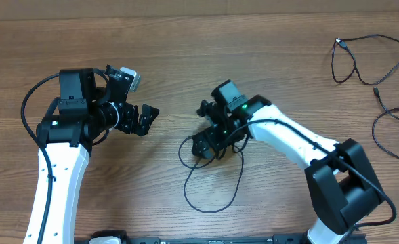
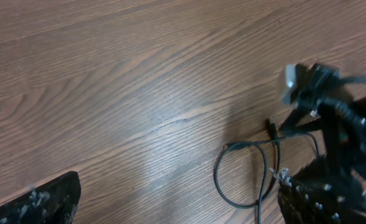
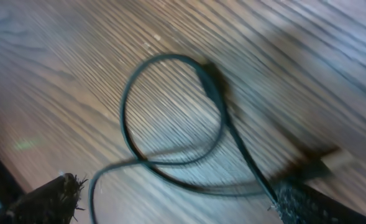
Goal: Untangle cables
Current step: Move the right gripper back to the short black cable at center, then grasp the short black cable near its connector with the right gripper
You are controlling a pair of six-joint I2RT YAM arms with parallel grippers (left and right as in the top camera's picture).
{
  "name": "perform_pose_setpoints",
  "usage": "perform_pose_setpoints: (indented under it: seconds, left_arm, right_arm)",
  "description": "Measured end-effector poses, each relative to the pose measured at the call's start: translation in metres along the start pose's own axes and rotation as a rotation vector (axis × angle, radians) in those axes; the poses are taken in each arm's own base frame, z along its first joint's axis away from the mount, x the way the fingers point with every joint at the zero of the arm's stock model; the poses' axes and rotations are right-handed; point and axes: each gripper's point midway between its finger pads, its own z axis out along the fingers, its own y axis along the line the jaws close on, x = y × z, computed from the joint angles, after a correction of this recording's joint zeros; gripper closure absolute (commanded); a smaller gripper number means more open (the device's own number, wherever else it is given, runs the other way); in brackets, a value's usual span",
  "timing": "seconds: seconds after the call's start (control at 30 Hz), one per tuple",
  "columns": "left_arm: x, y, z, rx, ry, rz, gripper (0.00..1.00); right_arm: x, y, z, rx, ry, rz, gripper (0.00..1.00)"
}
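Observation:
My right gripper will next go down toward the right in the wrist view, to the piece of cable and the loop's edge (image 3: 251,173) close to one finger.
One thin black cable (image 1: 213,200) lies looped on the wooden table at the centre. Its small upper loop sits under my right gripper (image 1: 208,146). In the right wrist view the loop (image 3: 170,118) lies on the wood between the spread fingers (image 3: 176,205), and one strand runs close to the right finger. The gripper is open and holds nothing. My left gripper (image 1: 147,119) is open and empty, left of the cable. In the left wrist view (image 2: 176,205) the loop (image 2: 238,180) lies near its right finger. Two more thin cables (image 1: 362,61) (image 1: 389,118) lie apart at the far right.
The right arm (image 1: 287,139) reaches in from the lower right, the left arm (image 1: 57,156) from the lower left. The right gripper also shows in the left wrist view (image 2: 332,106). Bare wood table (image 1: 185,54) lies all around.

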Motion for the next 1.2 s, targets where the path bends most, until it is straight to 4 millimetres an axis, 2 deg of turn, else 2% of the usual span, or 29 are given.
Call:
perform_pose_setpoints:
  seconds: [0.27,0.5,0.7,0.97,1.2]
  left_arm:
    - [0.000,0.000,0.000,0.000,0.000,0.000,0.00]
    - [0.000,0.000,0.000,0.000,0.000,0.000,0.00]
    - [0.000,0.000,0.000,0.000,0.000,-0.001,0.01]
    - [0.000,0.000,0.000,0.000,0.000,0.000,0.00]
    - [0.000,0.000,0.000,0.000,0.000,0.000,0.00]
  right_arm:
    - [0.010,-0.002,0.013,0.056,0.016,-0.033,0.00]
    - [-0.001,-0.011,0.012,0.114,-0.023,-0.106,0.00]
    - [-0.014,-0.012,0.011,0.130,-0.071,-0.207,0.00]
    - [-0.020,-0.013,0.013,0.135,-0.100,-0.256,0.01]
    - [0.006,-0.017,0.030,0.136,-0.048,-0.276,0.06]
